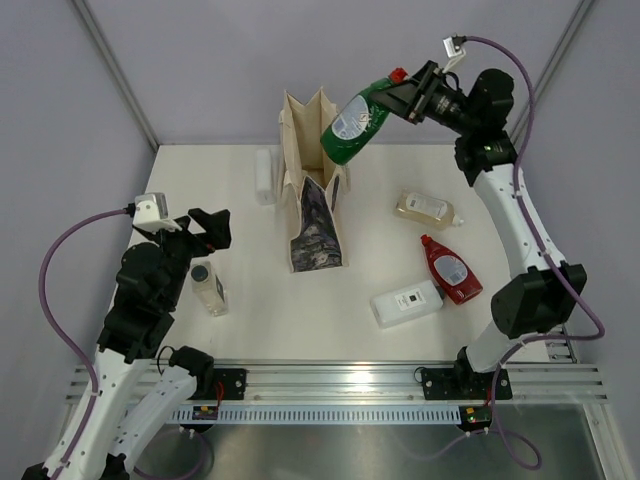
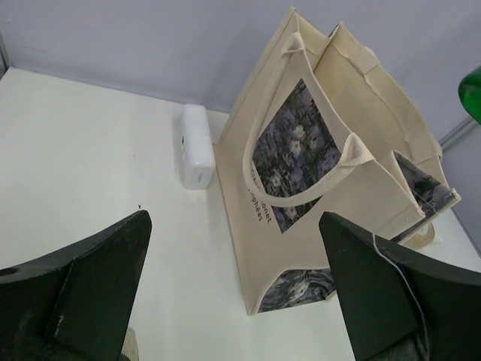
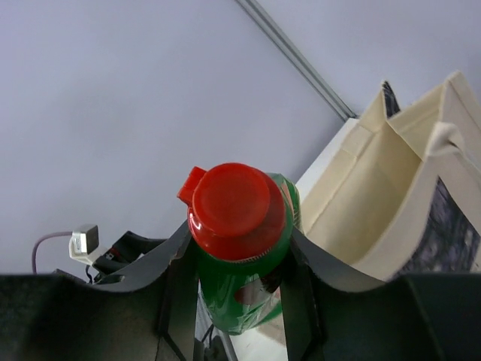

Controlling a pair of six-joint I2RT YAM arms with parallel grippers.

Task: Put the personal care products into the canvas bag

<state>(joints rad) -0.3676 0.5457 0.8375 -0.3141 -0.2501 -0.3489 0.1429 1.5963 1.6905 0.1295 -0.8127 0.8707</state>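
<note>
My left gripper needs to draw back, tip its open fingers downward and lower them around the clear bottle's cap end [image 1: 201, 274], which stands below and back from it.
The beige canvas bag [image 1: 315, 190] stands upright at the table's back middle, mouth open; it also shows in the left wrist view [image 2: 331, 173] and the right wrist view [image 3: 406, 188]. My right gripper [image 1: 400, 95] is shut on the green bottle with the red cap [image 1: 355, 125], holding it tilted above the bag's mouth; its cap shows near the middle of the right wrist view [image 3: 237, 210]. My left gripper [image 1: 205, 230] is open and empty, just above the clear bottle with the black cap [image 1: 208, 287]. On the table right of the bag lie the amber bottle [image 1: 427, 208], flat red bottle [image 1: 450, 268] and white rectangular bottle [image 1: 407, 303].
A white tube [image 1: 265, 175] lies left of the bag at the back, also in the left wrist view [image 2: 195, 147]. Grey walls close the back and sides. A metal rail [image 1: 340, 385] runs along the near edge.
</note>
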